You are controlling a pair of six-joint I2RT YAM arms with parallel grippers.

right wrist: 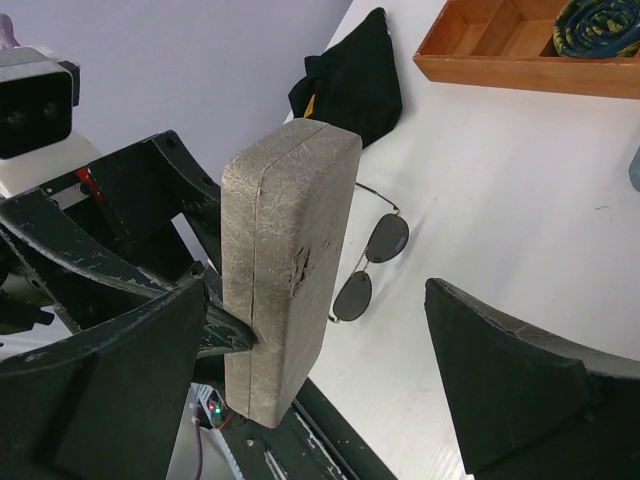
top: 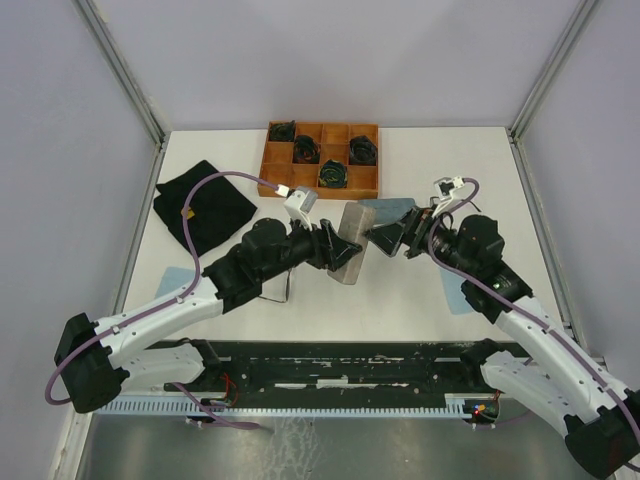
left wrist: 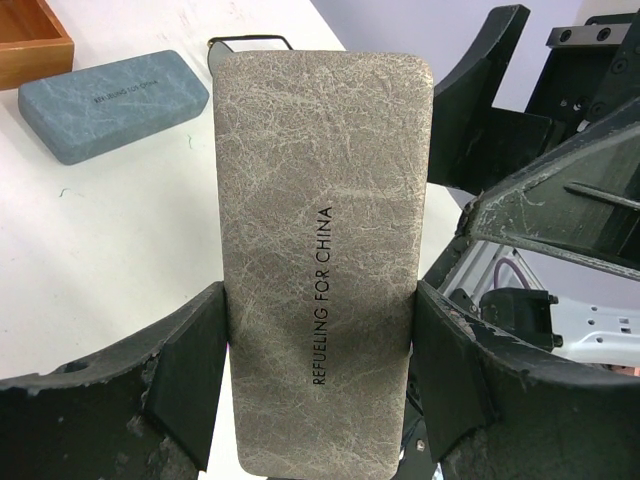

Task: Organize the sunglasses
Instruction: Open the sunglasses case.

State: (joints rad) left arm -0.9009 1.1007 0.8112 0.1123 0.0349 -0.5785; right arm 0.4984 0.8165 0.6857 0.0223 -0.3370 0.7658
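The grey case in my left gripper needs to be opened before it goes down for release, as its two halves are still shut together.
My left gripper [top: 345, 250] is shut on a grey fabric case [top: 350, 245] and holds it above the table's middle; the wrist view shows the fingers [left wrist: 190, 370] clamping its long sides [left wrist: 320, 230]. My right gripper [top: 378, 238] is open, with the case's end [right wrist: 285, 270] between its fingers [right wrist: 520, 390], nearer the left one. One pair of sunglasses [right wrist: 370, 265] [top: 289, 284] lies unfolded on the table under the left arm. A thin dark wire frame [left wrist: 250, 40] peeks over the case's far end. A blue case [left wrist: 110, 90] lies behind [top: 392, 208].
A wooden divided tray [top: 320, 158] at the back holds dark green coiled bundles [top: 332, 175]; it also shows in the right wrist view [right wrist: 520, 70]. A black cloth [top: 200, 205] lies at the back left [right wrist: 350, 70]. The two arms nearly meet mid-table.
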